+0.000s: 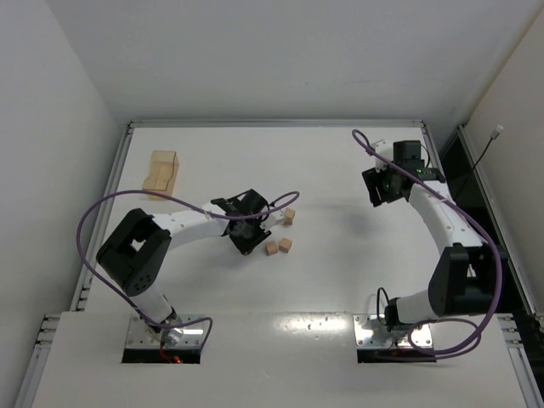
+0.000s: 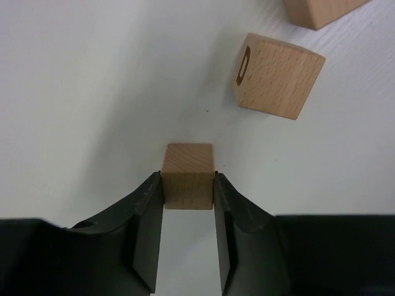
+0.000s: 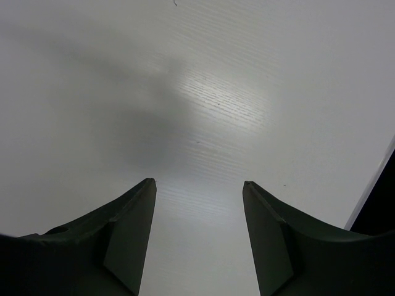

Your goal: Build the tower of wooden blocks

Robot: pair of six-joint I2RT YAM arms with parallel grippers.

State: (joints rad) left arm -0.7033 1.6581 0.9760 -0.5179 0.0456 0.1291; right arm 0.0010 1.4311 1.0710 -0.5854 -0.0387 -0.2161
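Note:
The robot's left gripper next needs to raise its cube, carry it outward onto the top of the far stack [image 1: 290, 212] of two cubes, and release it, since it is low over the table.
My left gripper [image 2: 187, 180] is shut on a small light-tan wooden cube [image 2: 188, 159], gripped by its two sides low over the white table. In the top view this gripper [image 1: 252, 231] hides that cube. Two more cubes lie just beyond it in the left wrist view: one [image 2: 278, 75] with a dark mark on its side, and one [image 2: 318, 11] cut off at the top edge. From above, two cubes [image 1: 271, 247] [image 1: 286, 245] lie side by side right of the gripper and a third [image 1: 289, 217] lies farther back. My right gripper [image 1: 384, 185] [image 3: 199, 183] is open and empty over bare table.
A larger light wooden tray [image 1: 161, 172] stands at the far left of the table. A raised rim [image 1: 272, 124] runs along the table's far edge and sides. The dark right edge of the table [image 3: 376, 203] shows beside my right gripper. Purple cables loop over both arms.

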